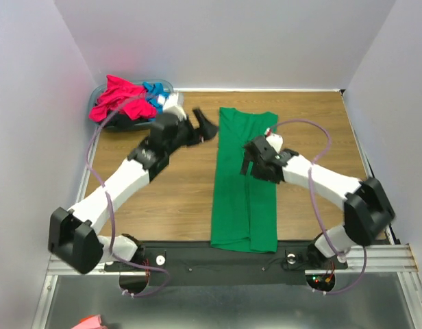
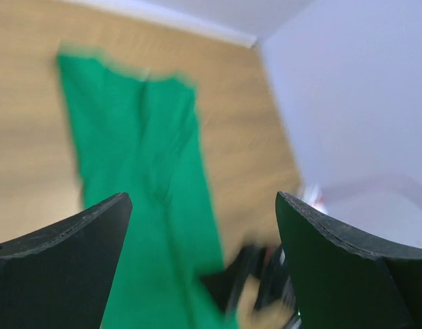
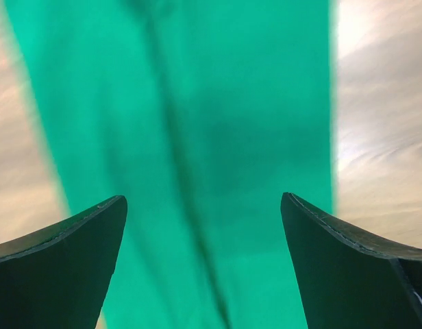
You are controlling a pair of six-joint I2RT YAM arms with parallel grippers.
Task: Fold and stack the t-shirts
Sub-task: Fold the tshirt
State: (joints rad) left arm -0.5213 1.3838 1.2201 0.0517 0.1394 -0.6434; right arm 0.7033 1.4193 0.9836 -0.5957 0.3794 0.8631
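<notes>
The left gripper moves back and down onto the green t-shirt's near corner on the gripper's own side next and closes there, since the t-shirt still lies full length.
A bright green t-shirt lies flat on the wooden table, folded lengthwise into a long strip from the back to the near edge. My left gripper hovers open just left of the strip's far end, nothing between its fingers; its wrist view shows the green t-shirt blurred below. My right gripper stands open over the strip's middle, empty, with the green cloth filling the space under its fingers. Pink and blue t-shirts are heaped at the back left.
The heap of shirts sits in a translucent blue basin in the back left corner. White walls enclose the table on three sides. A black strip runs along the near edge between the arm bases.
</notes>
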